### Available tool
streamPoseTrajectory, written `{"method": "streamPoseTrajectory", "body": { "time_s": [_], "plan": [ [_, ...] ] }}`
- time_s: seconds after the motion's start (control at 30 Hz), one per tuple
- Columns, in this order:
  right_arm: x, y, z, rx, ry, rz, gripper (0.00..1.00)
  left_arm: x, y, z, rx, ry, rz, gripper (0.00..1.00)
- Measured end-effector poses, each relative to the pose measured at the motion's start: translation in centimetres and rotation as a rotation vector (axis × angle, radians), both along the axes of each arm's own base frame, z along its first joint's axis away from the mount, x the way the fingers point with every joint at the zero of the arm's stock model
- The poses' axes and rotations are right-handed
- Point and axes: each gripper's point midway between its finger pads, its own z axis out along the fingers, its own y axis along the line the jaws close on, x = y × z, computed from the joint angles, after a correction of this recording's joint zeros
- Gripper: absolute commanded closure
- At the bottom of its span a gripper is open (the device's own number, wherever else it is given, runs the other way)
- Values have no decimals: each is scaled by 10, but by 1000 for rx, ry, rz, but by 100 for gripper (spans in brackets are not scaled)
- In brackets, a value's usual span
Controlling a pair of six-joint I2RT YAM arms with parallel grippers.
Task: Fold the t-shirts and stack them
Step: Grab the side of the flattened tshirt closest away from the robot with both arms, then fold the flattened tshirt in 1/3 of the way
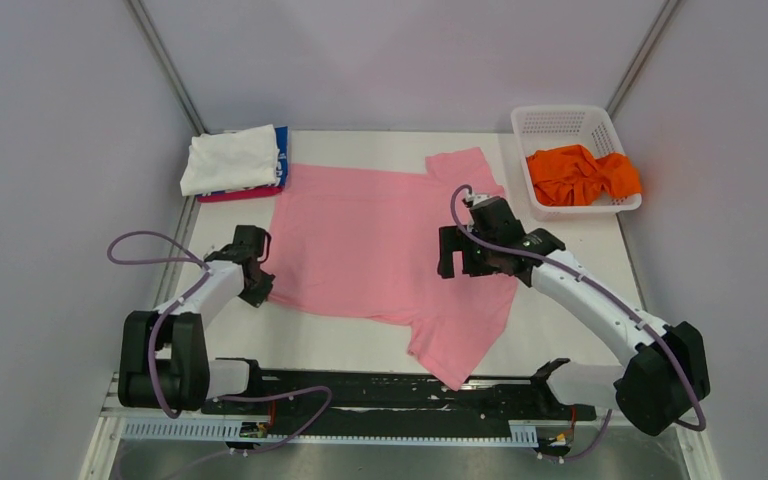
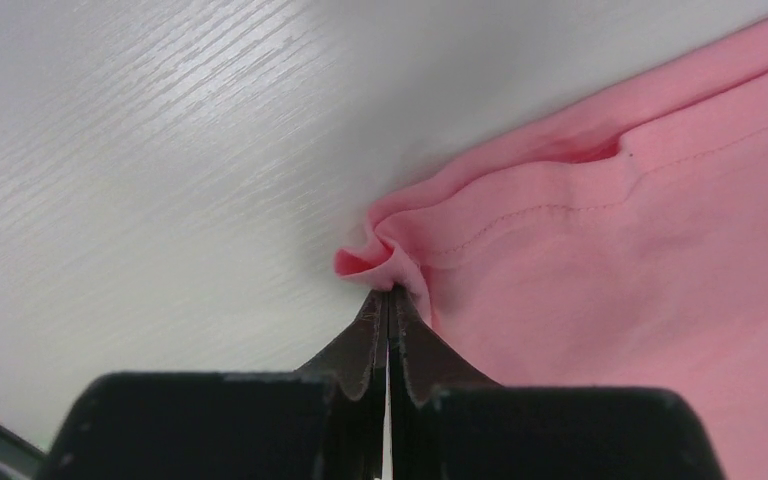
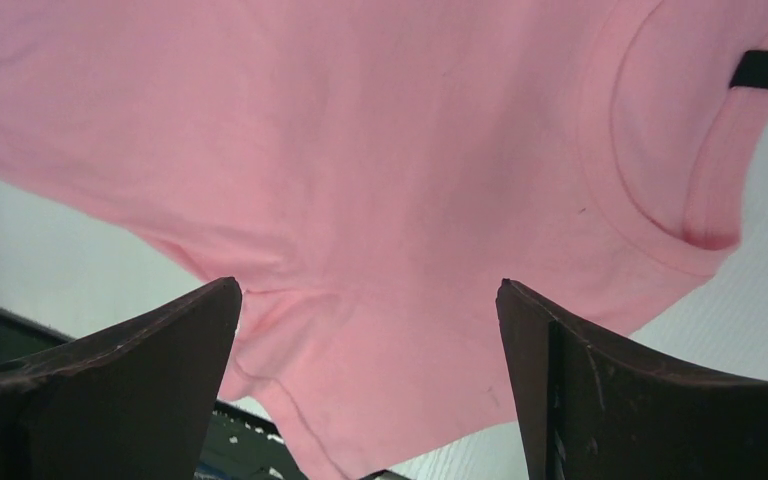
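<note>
The t-shirt's near sleeve still sticks out over the black bar. Next, my right gripper draws back and down to it, onto its cuff end (image 1: pixel 443 372) (image 3: pixel 308 440), and closes.
The light pink t-shirt (image 1: pixel 370 240) lies spread flat across the middle of the table, sleeves toward the far right and near right. My left gripper (image 1: pixel 263 270) is shut on the shirt's hem corner at its left edge; in the left wrist view (image 2: pixel 390 292) the pinched cloth (image 2: pixel 380 258) bunches at the fingertips. My right gripper (image 1: pixel 457 255) is open and empty above the shirt's collar end; the right wrist view (image 3: pixel 370 300) shows the shirt (image 3: pixel 360 180) and its collar (image 3: pixel 695 215) below the spread fingers. Folded white (image 1: pixel 230 158), blue (image 1: pixel 282 150) and magenta (image 1: pixel 235 194) shirts are stacked at the far left. An orange shirt (image 1: pixel 580 172) lies in the basket.
The white plastic lattice basket (image 1: pixel 563 122) stands at the far right corner. Grey walls close in the table on the left, back and right. A black rail (image 1: pixel 380 390) runs along the near edge by the arm bases.
</note>
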Motion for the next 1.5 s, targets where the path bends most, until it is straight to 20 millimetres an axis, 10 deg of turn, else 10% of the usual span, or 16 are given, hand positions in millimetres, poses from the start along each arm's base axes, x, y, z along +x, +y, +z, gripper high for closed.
{"method": "streamPoseTrajectory", "body": {
  "time_s": [0.37,0.7,1.03,1.27,1.5],
  "plan": [
    [-100,53,10,82,132,318,18,-3,-3,9,-14,-50,-34,100],
    [-208,61,-61,-194,402,518,32,-4,-18,11,-86,-98,-105,100],
    [-209,41,-115,-412,430,373,48,2,-25,12,-113,-124,-139,100],
    [-203,37,-120,-437,406,268,97,5,-26,13,-117,-137,-141,100],
    [-185,27,-115,-480,328,197,100,5,-26,13,-116,-137,-142,100]
  ]
}}
